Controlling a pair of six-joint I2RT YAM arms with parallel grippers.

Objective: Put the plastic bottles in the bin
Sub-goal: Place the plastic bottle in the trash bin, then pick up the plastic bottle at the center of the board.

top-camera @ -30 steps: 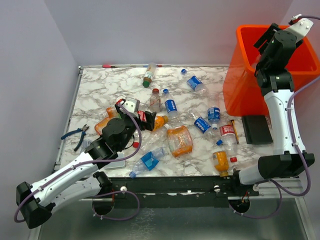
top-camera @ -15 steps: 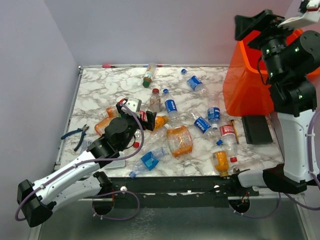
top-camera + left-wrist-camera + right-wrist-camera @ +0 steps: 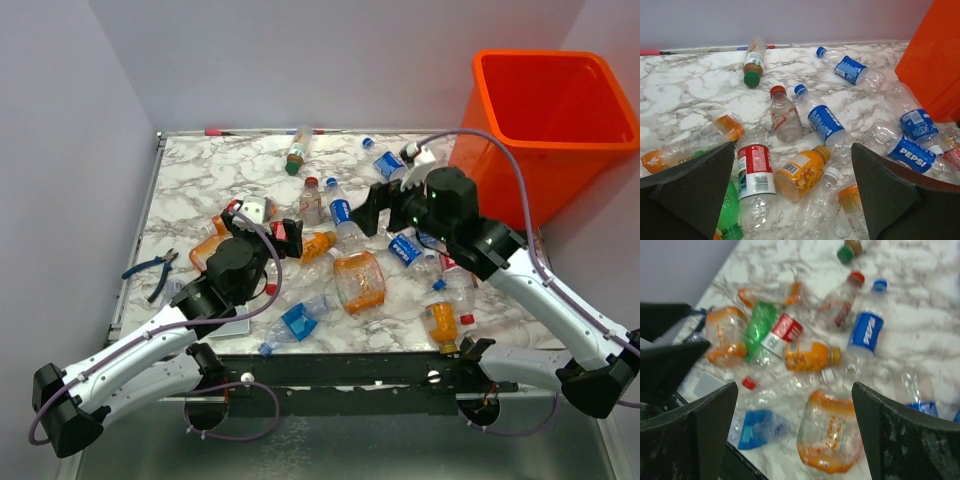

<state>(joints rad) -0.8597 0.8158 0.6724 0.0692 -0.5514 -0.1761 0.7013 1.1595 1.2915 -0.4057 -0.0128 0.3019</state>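
Note:
The crushed orange-banded bottle lies uncovered beside bare marble, so I need to lower my right gripper and draw it back onto the bottle's near orange end (image 3: 368, 301) (image 3: 832, 464).
Several plastic bottles lie scattered over the marble table (image 3: 200, 170). My left gripper (image 3: 292, 236) is open and high over the left cluster. Between its fingers (image 3: 690, 195) lie an orange juice bottle (image 3: 800, 172), a red-labelled clear bottle (image 3: 754, 172) and a clear white-capped one (image 3: 825, 200). My right gripper (image 3: 376, 212) hangs open above the table's middle with nothing in it. Below it sits a crushed orange-banded bottle (image 3: 832, 435), with a blue crushed one (image 3: 757, 427) to its left. The orange bin (image 3: 520, 170) stands at the far right.
Blue-handled pliers (image 3: 152, 270) lie at the left edge, and a flat grey-white pad (image 3: 232, 326) lies under the left arm. A Pepsi bottle (image 3: 822, 120) and a red-capped one (image 3: 785, 115) lie beyond the left gripper. Walls close the back and left.
The right arm has swung from above the bin down over the middle of the table, with its jaws open. The left arm has hardly moved.

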